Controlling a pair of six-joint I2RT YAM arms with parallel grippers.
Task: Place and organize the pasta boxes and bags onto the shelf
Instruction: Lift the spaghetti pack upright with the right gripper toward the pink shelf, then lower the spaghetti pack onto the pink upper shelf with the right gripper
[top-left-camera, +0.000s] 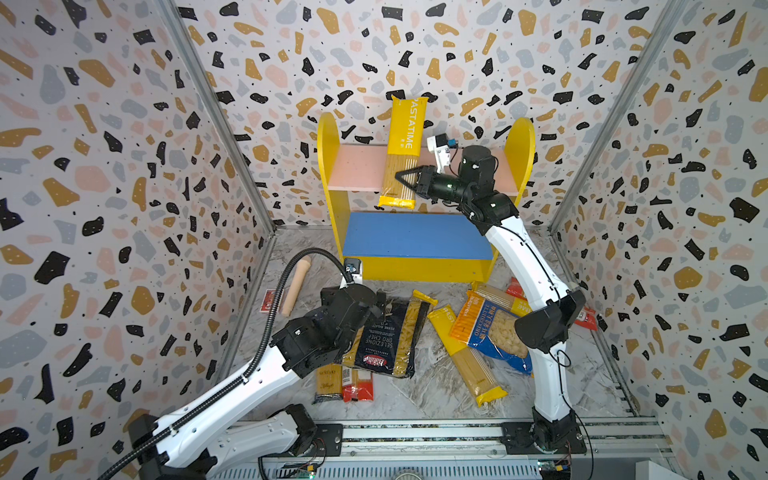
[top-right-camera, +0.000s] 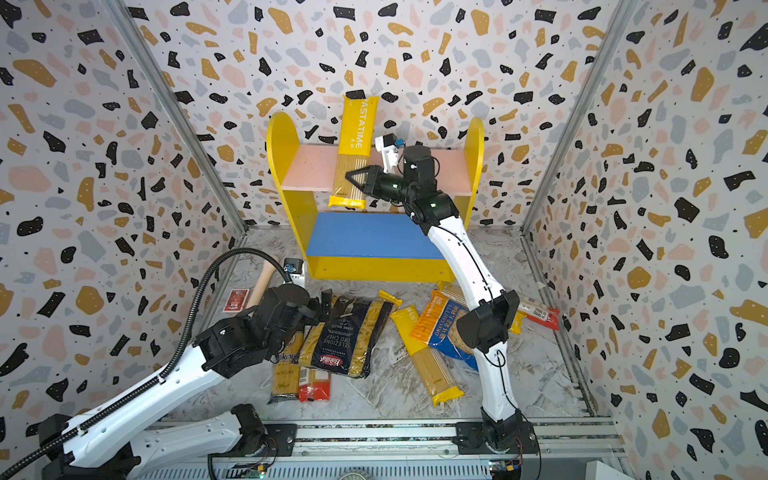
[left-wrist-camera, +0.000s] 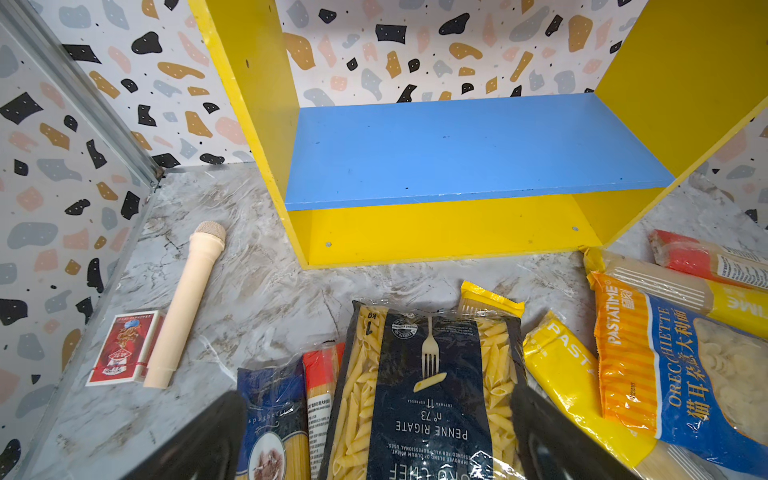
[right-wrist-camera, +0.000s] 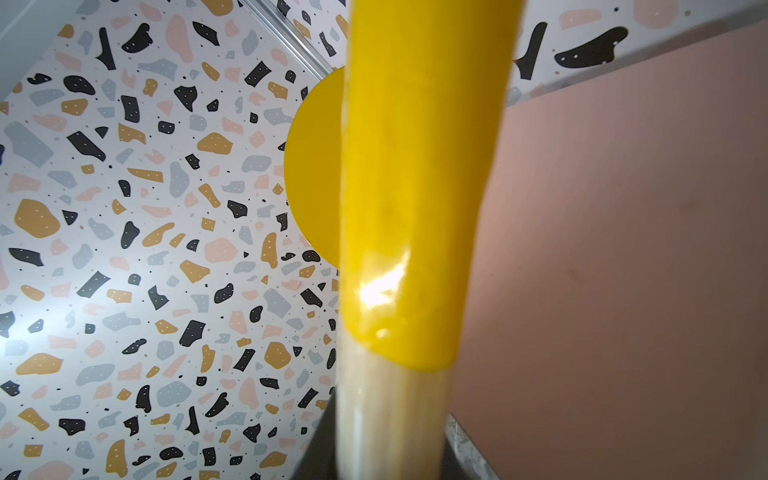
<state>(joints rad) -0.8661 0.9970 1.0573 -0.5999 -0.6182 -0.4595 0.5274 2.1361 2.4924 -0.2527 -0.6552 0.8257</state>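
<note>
My right gripper moves toward the shelf's nearer yellow side panel next and releases the pack down onto the pink board (top-left-camera: 357, 166) (right-wrist-camera: 512, 272) beside it, since that part is bare.
My right gripper (top-left-camera: 405, 179) (top-right-camera: 356, 178) is shut on a long yellow PASTATIME pack (top-left-camera: 405, 137) (right-wrist-camera: 415, 187) over the shelf's (top-left-camera: 415, 270) pink upper board (top-left-camera: 357, 166). The pack's lower end juts past that board's front edge. The blue lower board (left-wrist-camera: 457, 149) is bare. My left gripper (left-wrist-camera: 376, 440) (top-left-camera: 380, 303) stands open low over the black Barilla penne bag (left-wrist-camera: 428, 395) (top-left-camera: 390, 336), one finger on each side of it. On the floor lie a blue-orange bag (top-left-camera: 490, 332), another yellow pack (top-left-camera: 465, 357), red-ended packs (top-left-camera: 357, 384) and a dark-blue pack (top-left-camera: 328, 382).
A beige microphone (top-left-camera: 296, 286) and a small red card box (top-left-camera: 268, 299) lie by the left wall. Patterned walls close in the back and both sides. A metal rail (top-left-camera: 415, 434) with the arm bases runs along the front.
</note>
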